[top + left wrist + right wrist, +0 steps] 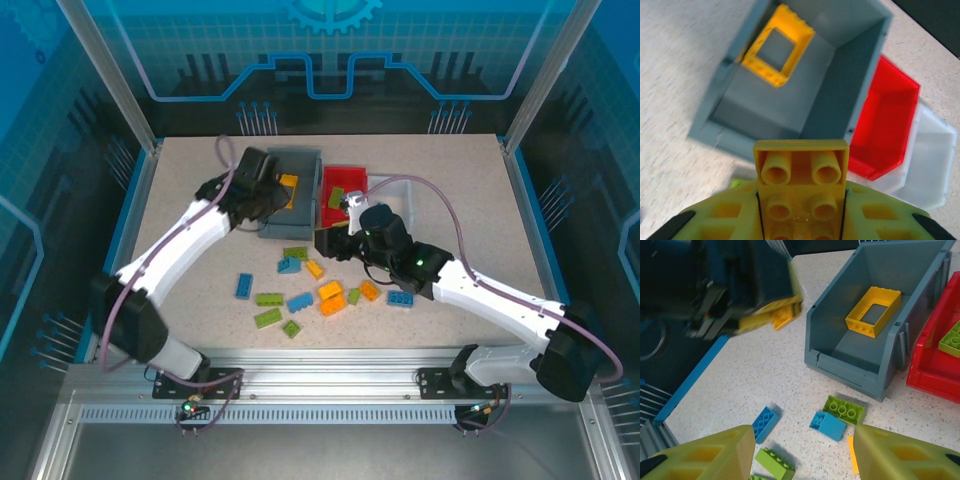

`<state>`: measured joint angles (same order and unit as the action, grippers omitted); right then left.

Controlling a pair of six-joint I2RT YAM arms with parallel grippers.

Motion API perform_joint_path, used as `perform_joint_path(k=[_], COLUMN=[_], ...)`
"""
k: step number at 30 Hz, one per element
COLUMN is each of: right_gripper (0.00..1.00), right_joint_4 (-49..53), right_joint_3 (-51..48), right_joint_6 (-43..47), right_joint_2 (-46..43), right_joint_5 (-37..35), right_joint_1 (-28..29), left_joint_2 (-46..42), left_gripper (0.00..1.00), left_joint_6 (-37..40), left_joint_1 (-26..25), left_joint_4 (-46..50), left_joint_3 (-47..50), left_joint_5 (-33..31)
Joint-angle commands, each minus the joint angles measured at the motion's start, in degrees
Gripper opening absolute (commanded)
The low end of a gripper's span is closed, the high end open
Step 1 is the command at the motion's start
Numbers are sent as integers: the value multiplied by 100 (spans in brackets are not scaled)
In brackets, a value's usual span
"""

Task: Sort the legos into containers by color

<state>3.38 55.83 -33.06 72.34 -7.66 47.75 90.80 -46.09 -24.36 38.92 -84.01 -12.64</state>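
I should first move my left gripper away from my base and down, so that it gets beside the yellow frame and can let go of the yellow lego there.
My left gripper (800, 202) is shut on a yellow lego (800, 172), hanging just short of the gray container's (790, 102) near wall. A yellow frame-shaped lego (777, 47) lies inside that container. In the top view the left gripper (266, 196) is at the gray container's (305, 168) left side. My right gripper (802, 452) is open with nothing between its fingers, above loose legos: a green one (843, 409) and two blue ones (829, 425) (764, 423). The red container (935, 372) holds a green lego (952, 340).
The white container (396, 184) stands to the right of the red container (345, 178). Several loose blue, green and orange legos (331, 292) lie scattered on the table's front middle. In the top view the right gripper (331, 243) sits just in front of the red container.
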Motion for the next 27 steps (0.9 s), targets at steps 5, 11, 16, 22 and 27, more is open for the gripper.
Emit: perform_joint_path(k=[5,11,16,22,27], right_gripper=[56,56,56,56,56], right_joint_4=[40,67,75,102,111], right_joint_3=[424,373,332,376,367], right_joint_6=[-179,-188,-202,-227,-262], right_joint_2=[159,123,134,269,317], right_joint_5=[-161,-96,-26,52,74], right_joint_1=[-213,-267,-286,-318,-367], left_joint_2=[1870,2694,3106,3554,3871], left_gripper=[25,29,29,30,34], left_joint_6=[1451,1686,1946,2358,2469], left_joint_1=[14,251,618,845,898], left_joint_4=[872,519,148,-27,43], left_joint_3=[-1811,-2220,-2427,-2772,-3068], left_joint_5=[-135,412,1113,1659,1854])
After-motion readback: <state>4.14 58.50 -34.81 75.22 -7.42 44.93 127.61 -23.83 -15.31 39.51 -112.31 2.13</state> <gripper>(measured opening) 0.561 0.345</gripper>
